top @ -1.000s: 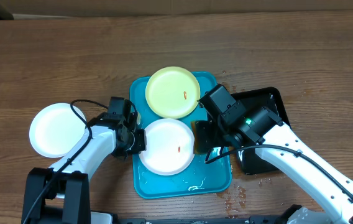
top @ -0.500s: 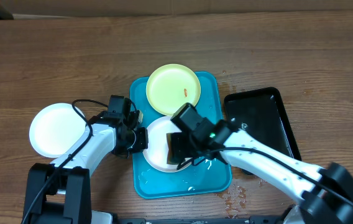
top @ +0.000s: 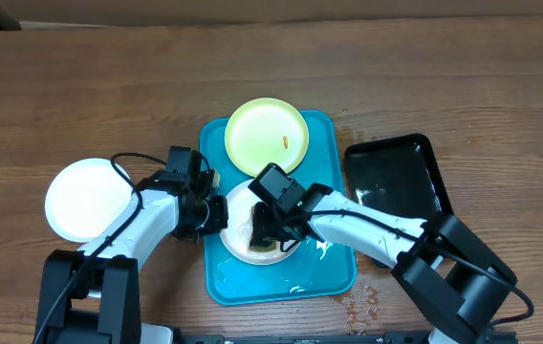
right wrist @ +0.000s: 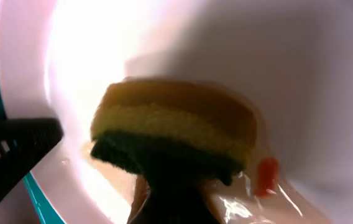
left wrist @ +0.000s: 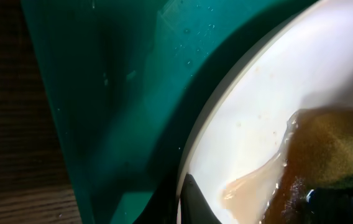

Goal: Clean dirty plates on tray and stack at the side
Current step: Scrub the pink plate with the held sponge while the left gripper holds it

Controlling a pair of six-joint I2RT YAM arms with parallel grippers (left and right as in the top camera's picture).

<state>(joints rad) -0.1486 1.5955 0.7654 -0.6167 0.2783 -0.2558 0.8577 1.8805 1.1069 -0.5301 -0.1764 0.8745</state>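
Observation:
I will next wipe the sponge across the speck with my right gripper, lift it off the plate and lower it over the glossy black tray (top: 392, 178) to release it, as there is room.
On the turquoise tray (top: 324, 272) lie a pale yellow-green plate (top: 267, 140) with an orange-red speck and, nearer me, a white plate (top: 235, 215). My left gripper (top: 212, 212) is shut on this white plate's left rim (left wrist: 226, 118); one dark finger (left wrist: 196, 200) lies on the plate's inner face. My right gripper (top: 270, 232) is shut on a yellow-and-green sponge (right wrist: 176, 134) pressed onto the plate (right wrist: 238, 50), with brownish liquid around it. An orange-red speck (right wrist: 266, 175) sits just right of the sponge. A second white plate (top: 85, 199) rests on the table to the left.
A glossy black tray (top: 396, 182) lies right of the turquoise one. Water drops (top: 362, 301) and wet streaks mark the table and the tray's near end. The left gripper's black finger (right wrist: 12, 146) shows in the right wrist view.
My right arm has swung left from beside the black tray and brought the sponge down onto the white plate. The left gripper has stayed on the rim.

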